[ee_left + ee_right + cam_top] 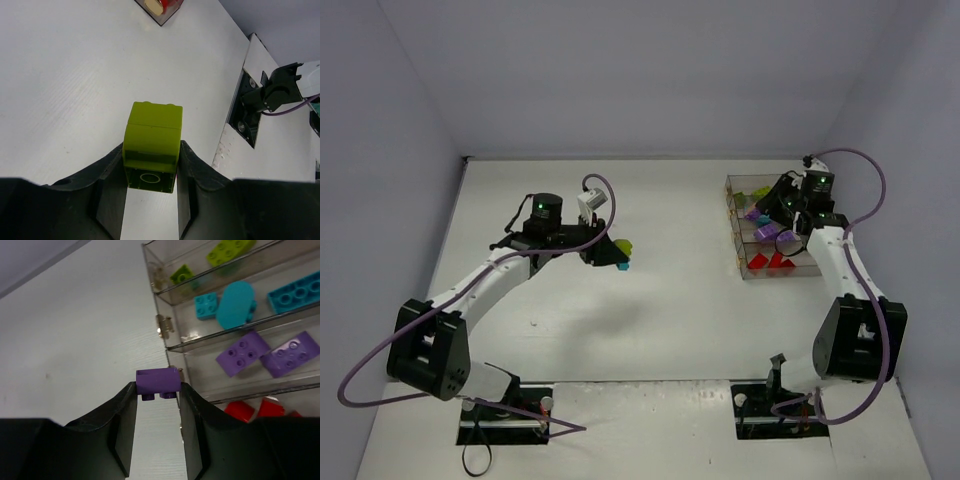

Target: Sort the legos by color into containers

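Observation:
The small purple lego [157, 380] will go down next with my right gripper toward the purple bin's empty end [201, 369] below it. My right gripper will release it beside others of its color.
My left gripper [152, 167] is shut on a lime green lego [152, 135] and holds it above the bare table; it also shows in the top view [621, 246], with a teal bit [623, 266] just below it, joined or not I cannot tell. My right gripper [157, 392] is shut on a small purple lego [157, 380], studs down, over the containers' left side [172, 347]. The four joined containers hold lime green [227, 249], teal [235, 299], purple [242, 352] and red [240, 411] legos. In the top view the right gripper [758, 214] is over the containers' [736, 245] left side.
The containers stand at the back right of the table, near the right wall. The left wrist view shows a container corner with a red lego [161, 6] at its top edge and the right arm's base mount [250, 112] at the table's near edge.

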`<state>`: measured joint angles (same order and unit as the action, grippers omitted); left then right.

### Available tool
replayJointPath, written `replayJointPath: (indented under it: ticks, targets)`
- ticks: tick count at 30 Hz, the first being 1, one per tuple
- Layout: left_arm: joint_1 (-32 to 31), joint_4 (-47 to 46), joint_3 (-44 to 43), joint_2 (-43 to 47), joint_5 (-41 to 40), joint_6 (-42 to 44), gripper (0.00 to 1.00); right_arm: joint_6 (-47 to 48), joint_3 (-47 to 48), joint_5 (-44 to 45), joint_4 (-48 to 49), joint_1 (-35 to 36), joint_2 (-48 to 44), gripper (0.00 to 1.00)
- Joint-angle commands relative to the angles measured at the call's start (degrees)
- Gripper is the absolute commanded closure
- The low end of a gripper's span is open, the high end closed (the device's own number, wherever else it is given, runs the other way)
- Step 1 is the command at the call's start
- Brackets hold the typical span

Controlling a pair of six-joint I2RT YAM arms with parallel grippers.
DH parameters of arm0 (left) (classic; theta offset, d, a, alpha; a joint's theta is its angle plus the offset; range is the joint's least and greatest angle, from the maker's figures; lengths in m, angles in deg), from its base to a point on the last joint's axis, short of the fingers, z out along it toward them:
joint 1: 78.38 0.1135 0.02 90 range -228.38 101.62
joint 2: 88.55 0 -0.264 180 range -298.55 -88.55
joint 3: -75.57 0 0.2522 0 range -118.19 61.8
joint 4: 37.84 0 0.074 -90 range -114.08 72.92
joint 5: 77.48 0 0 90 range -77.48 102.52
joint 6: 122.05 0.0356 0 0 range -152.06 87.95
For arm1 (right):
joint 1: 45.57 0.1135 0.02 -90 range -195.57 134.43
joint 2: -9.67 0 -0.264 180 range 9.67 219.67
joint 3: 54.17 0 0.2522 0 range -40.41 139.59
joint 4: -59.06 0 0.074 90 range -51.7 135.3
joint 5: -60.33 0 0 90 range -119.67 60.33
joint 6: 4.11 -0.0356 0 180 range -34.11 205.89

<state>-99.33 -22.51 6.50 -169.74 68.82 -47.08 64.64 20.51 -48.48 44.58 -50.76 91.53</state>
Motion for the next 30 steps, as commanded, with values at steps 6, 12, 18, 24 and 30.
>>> replayJointPath:
  ticks: [6, 12, 18, 24, 30]
  targets:
    - [-0.2, -4.7, 0.9, 4.8, -3.0, -1.1, 1.00, -6.6, 3.0, 8.2, 2.4, -3.8, 4.4, 1.00]
    - [-0.2, -4.8, 1.6, 5.1, -3.1, 0.1, 1.00, -8.2, 3.5, 7.2, 2.5, -3.8, 8.5, 1.00]
    - [-0.2, -6.1, 2.8, 5.9, -3.1, -0.5, 1.00, -8.4, 1.3, 9.9, 2.9, -3.8, 9.8, 1.00]
    - [-0.3, -6.4, 1.6, 5.4, -3.1, -1.5, 1.00, -7.5, 2.0, 6.8, 3.4, -3.7, 12.4, 0.84]
    - [-0.3, -11.0, 0.2, 5.0, -8.7, -9.6, 1.00, -4.1, 2.0, 3.5, 3.5, -2.4, 9.3, 0.36]
